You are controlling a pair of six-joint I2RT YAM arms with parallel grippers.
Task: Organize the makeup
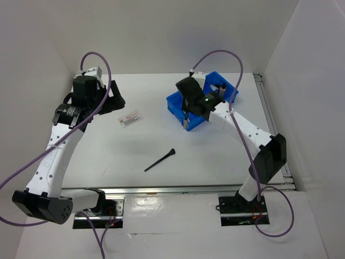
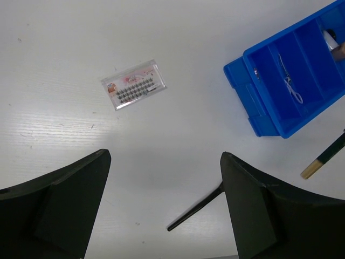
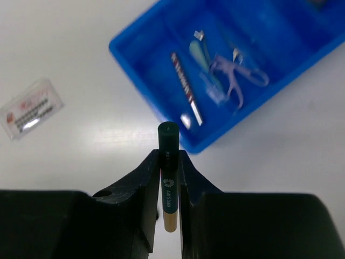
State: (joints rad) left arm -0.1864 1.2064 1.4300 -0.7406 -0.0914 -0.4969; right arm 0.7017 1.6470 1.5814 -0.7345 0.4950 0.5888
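Note:
I will next move my right gripper outward over the empty space beside the red pencil in the blue tray, then lower and release the makeup stick.
My right gripper (image 3: 168,157) is shut on a dark makeup stick (image 3: 168,145) with a gold end, held upright just outside the near-left corner of the blue tray (image 3: 140,51). In the top view the right gripper (image 1: 187,114) hangs over that corner. A red pencil (image 3: 181,81), a teal tool (image 3: 201,53) and lilac scissors (image 3: 240,81) lie in the tray. The white red-printed card (image 1: 131,118) and a black brush (image 1: 160,160) lie on the table. My left gripper (image 1: 116,100) is open and empty, left of the card (image 2: 133,84); the brush (image 2: 195,208) lies below it.
The blue tray (image 1: 175,102) stands at the back right, with a black-capped item (image 1: 222,86) in its far compartment. White walls close in the table on three sides. A metal rail (image 1: 178,189) runs along the near edge.

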